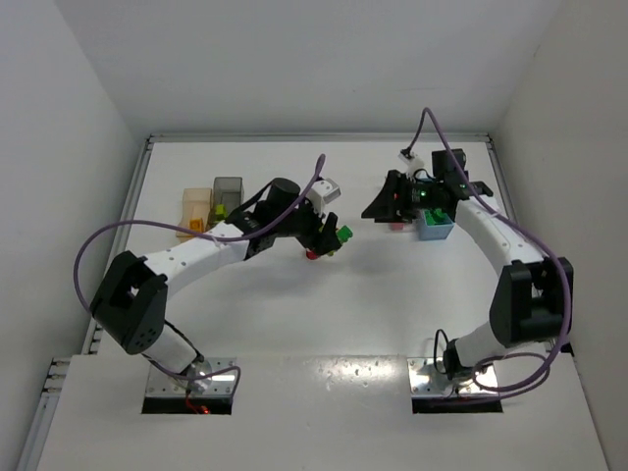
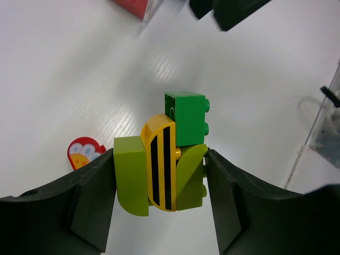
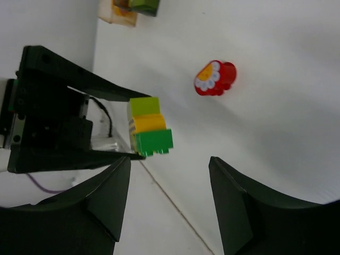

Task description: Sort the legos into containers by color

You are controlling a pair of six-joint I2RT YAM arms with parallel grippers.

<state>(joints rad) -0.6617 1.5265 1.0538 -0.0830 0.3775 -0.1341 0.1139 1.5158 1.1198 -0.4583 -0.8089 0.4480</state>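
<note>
I will next move my right gripper to the left in the top view, onto the dark green brick, since that end of the cluster sticks out past my left gripper's fingers.
My left gripper is shut on a small cluster of legos: two lime pieces around a yellow black-striped one, with a dark green brick on its far end. In the top view the cluster hangs above mid-table in the left gripper. A red brick with a flower print lies on the table below it. My right gripper is open and empty. It faces the cluster from the right, a short gap away.
The orange container and the dark grey container stand at back left, the grey one holding green pieces. The light blue container sits under the right arm, with a red piece beside it. The red flower brick lies alone.
</note>
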